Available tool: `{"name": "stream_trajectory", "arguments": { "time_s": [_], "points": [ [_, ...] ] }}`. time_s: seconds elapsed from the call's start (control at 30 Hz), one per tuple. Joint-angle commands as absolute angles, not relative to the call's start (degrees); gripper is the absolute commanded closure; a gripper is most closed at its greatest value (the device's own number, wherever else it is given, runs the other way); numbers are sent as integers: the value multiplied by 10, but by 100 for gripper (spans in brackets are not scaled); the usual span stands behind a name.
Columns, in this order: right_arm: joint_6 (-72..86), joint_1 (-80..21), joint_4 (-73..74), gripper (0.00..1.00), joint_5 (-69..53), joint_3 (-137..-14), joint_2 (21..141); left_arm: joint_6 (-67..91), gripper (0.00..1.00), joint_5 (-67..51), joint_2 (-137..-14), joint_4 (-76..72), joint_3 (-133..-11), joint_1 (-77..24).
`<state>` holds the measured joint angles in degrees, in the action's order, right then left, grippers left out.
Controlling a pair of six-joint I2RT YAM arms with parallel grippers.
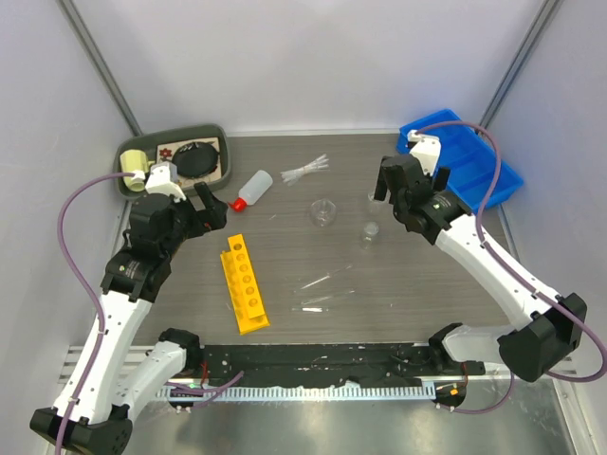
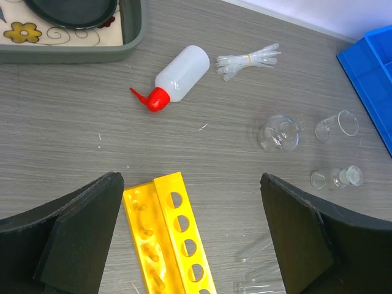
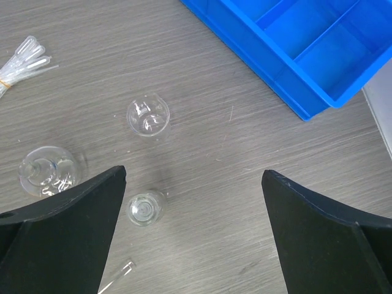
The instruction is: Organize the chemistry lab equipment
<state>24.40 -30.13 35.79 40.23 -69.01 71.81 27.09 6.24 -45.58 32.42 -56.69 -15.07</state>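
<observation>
The right gripper should go back and left in the top view, then down astride the yellow rack's part with holes, as its narrow width fits the open fingers.
A white squeeze bottle with a red cap (image 1: 251, 188) lies on its side on the table. Beside it is a bundle of clear pipettes (image 1: 305, 171). A round glass flask (image 1: 323, 212), a small beaker and a small stoppered bottle sit mid-table. The long yellow rack (image 1: 245, 282) lies at front left, with thin clear tubes (image 1: 321, 292) to its right. My left gripper (image 1: 211, 210) hangs open above the rack's far end (image 2: 168, 236), holding nothing. My right gripper (image 1: 384, 185) is open over the beaker and bottle (image 3: 147, 116) (image 3: 144, 208), also with nothing in it.
A green tray (image 1: 216, 133) at back left holds a yellow mug (image 1: 133, 159) and a round black object (image 1: 197, 156). A blue divided bin (image 1: 460, 156) stands at back right. Grey walls close in the table on three sides.
</observation>
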Motion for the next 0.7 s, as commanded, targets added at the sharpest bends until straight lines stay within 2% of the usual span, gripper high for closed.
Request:
{"name": "stream_trajectory", "arguments": {
  "time_s": [0.0,0.1,0.33,0.57,0.67],
  "points": [
    [265,-321,411,1,457,-756,739,274,0,69,-453,310,-570,-150],
    [256,-350,410,1,412,-738,726,276,0,83,-457,316,-571,-149],
    [227,-452,333,0,150,-693,707,276,0,107,-466,331,-578,-149],
    [254,-656,372,0,241,-814,880,286,0,183,-480,359,-586,-149],
    [260,-710,377,0,283,-863,964,295,0,227,-492,381,-598,-149]
  ]
}}
